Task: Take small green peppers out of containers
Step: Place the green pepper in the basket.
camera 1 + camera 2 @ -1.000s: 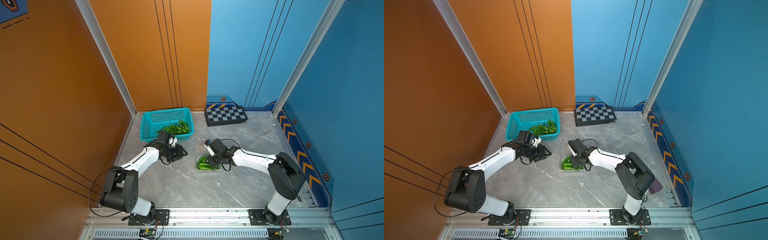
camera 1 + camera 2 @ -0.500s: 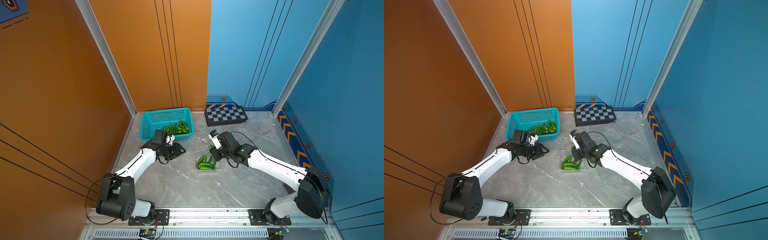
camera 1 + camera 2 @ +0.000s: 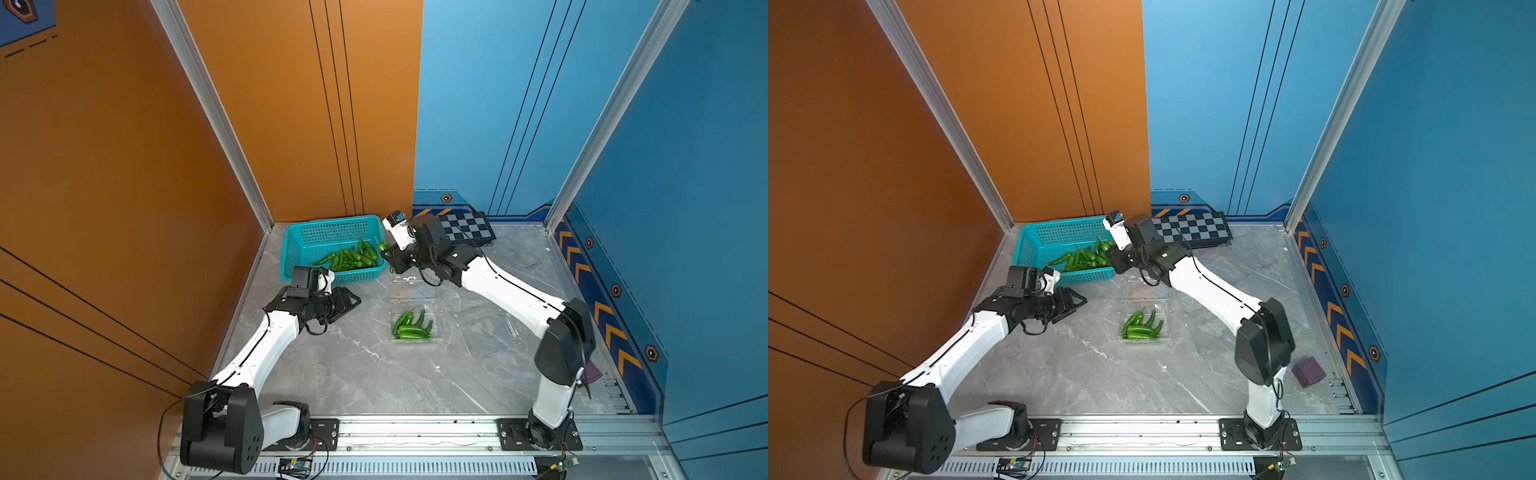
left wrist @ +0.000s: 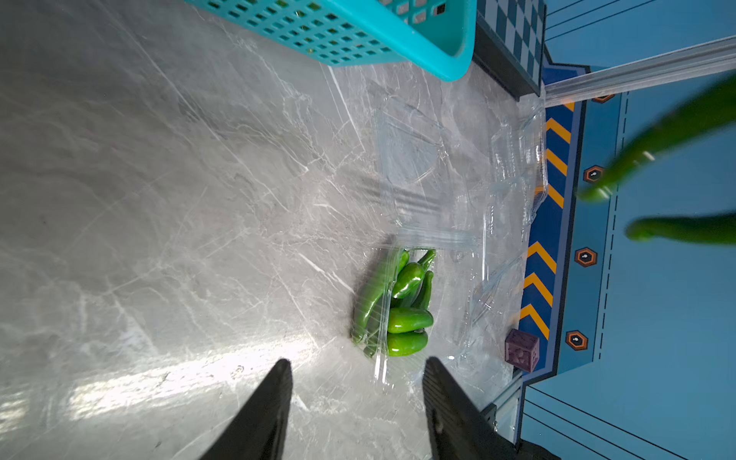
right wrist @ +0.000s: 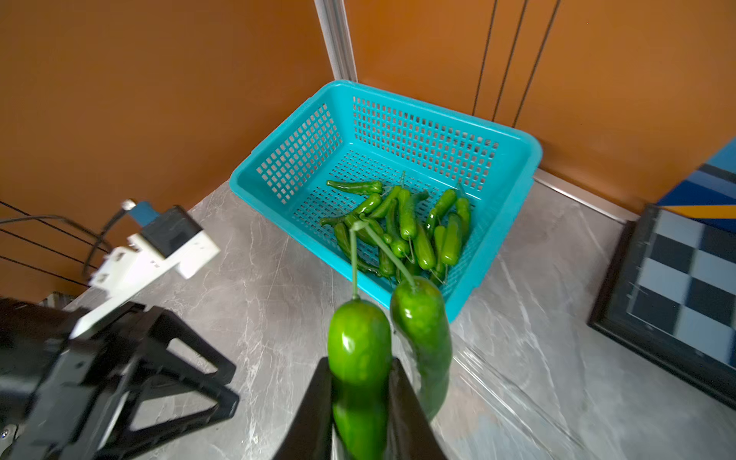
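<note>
The robot's right gripper will next move outward until it is over the peppers heaped in the teal basket and let go, because they are farther outward than the gripper, past the basket's near rim.
My right gripper [image 5: 360,364] is shut on a small green pepper [image 5: 358,338]. A second pepper [image 5: 422,318] hangs beside it, joined at the stems. In both top views the right gripper [image 3: 388,254] hovers at the near right corner of the teal basket [image 3: 328,232]. An open clear container [image 3: 437,338] lies mid-table with several peppers [image 3: 409,326] in it. My left gripper [image 4: 358,360] is open and empty, low over the table, apart from that container [image 4: 382,366]. It sits in front of the basket in a top view [image 3: 1073,301].
The basket [image 5: 418,131] holds several peppers [image 5: 410,227]. An empty clear container [image 3: 486,328] lies right of the filled one. A checkerboard [image 3: 467,226] lies flat by the back wall. A purple cube [image 3: 1308,372] sits near the right wall.
My right gripper has risen from the open container with peppers and swung back toward the basket. My left gripper has stayed open near the basket's front.
</note>
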Controlling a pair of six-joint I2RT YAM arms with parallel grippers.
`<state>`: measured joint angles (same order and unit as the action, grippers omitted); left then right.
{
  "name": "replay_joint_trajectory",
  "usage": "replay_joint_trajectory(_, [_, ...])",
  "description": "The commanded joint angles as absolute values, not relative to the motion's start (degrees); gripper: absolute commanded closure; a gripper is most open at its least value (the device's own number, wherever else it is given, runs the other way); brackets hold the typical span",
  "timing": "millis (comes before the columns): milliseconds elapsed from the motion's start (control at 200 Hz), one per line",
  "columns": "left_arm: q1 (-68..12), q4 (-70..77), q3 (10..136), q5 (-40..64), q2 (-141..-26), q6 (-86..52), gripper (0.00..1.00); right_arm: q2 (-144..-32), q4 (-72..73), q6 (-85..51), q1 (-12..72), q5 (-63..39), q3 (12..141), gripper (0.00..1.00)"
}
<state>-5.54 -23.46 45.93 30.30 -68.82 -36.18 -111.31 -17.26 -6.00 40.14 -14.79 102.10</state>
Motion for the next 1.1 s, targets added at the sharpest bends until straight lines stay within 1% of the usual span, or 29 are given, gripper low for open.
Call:
replay_joint_trajectory(0, [-5.01, -24.17, 43.65, 28.68, -65.27, -37.55, 0.43, -120.9, -16.08, -6.1, 38.07, -21.07, 111.65, 0.89])
replay_joint_trajectory(215, [-4.57, -23.07, 40.51, 29.08, -62.84, -38.58, 0.42, -134.17, -16.42, -7.04, 37.35, -23.3, 127.52, 0.88])
replay_joint_trajectory(260, [-4.57, -22.86, 40.19, 29.4, -62.76, -38.84, 0.42, -136.22, -16.43, -7.78, 36.94, -24.42, 129.84, 0.86])
replay_joint_trajectory(280, [-4.57, -22.81, 40.05, 29.51, -62.74, -38.9, 0.42, -137.01, -16.44, -8.1, 36.69, -24.71, 130.71, 0.82])
replay_joint_trajectory(330, [-4.72, -22.51, 39.85, 29.97, -62.67, -38.99, 0.42, -138.77, -16.42, -8.56, 36.2, -25.13, 132.37, 0.67])
replay_joint_trajectory(405, [-5.16, -22.38, 39.65, 30.14, -62.75, -38.98, 0.42, -140.3, -16.19, -8.89, 35.52, -25.94, 133.76, 0.5])
replay_joint_trajectory(465, [-5.58, -22.32, 39.75, 30.23, -63.06, -38.91, 0.42, -140.47, -15.63, -9.23, 35.06, -25.49, 133.94, 0.48])
replay_joint_trajectory(545, [-6.33, -22.32, 39.92, 30.24, -63.45, -38.56, 0.42, -140.09, -15.61, -9.58, 34.46, -26.25, 134.44, 0.38])
replay_joint_trajectory(661, [-7.44, -22.32, 40.59, 29.54, -64.45, -38.42, 0.41, -137.15, -16.18, -10.12, 33.59, -25.13, 132.87, 0.37])
replay_joint_trajectory(746, [-8.51, -22.35, 41.73, 29.45, -65.57, -38.39, 0.41, -130.96, -17.8, -9.73, 33.28, -24.49, 125.95, 0.38])
replay_joint_trajectory(866, [-11.6, -22.32, 44.31, 28.69, -68.92, -37.56, 0.41, -115.86, -17.6, -8.62, 33.44, -20.43, 106.67, 0.42])
replay_joint_trajectory(926, [-13.37, -21.92, 45.86, 28.2, -71.43, -37.43, 0.41, -108.95, -18.03, -8.89, 33.36, -19.12, 96.77, 0.46])
replay_joint_trajectory(976, [-14.84, -21.55, 47.2, 27.85, -73.7, -37.33, 0.41, -103.46, -18.5, -9.01, 33.22, -18.92, 89.23, 0.46])
replay_joint_trajectory(1031, [-16.39, -20.37, 48.51, 27.59, -76.03, -37.48, 0.41, -98.44, -19.06, -9.17, 33.15, -18.52, 81.75, 0.46])
replay_joint_trajectory(1096, [-17.93, -19.08, 50.02, 27.32, -78.88, -37.62, 0.41, -93.95, -20.66, -9.13, 33.14, -18.05, 75.23, 0.5])
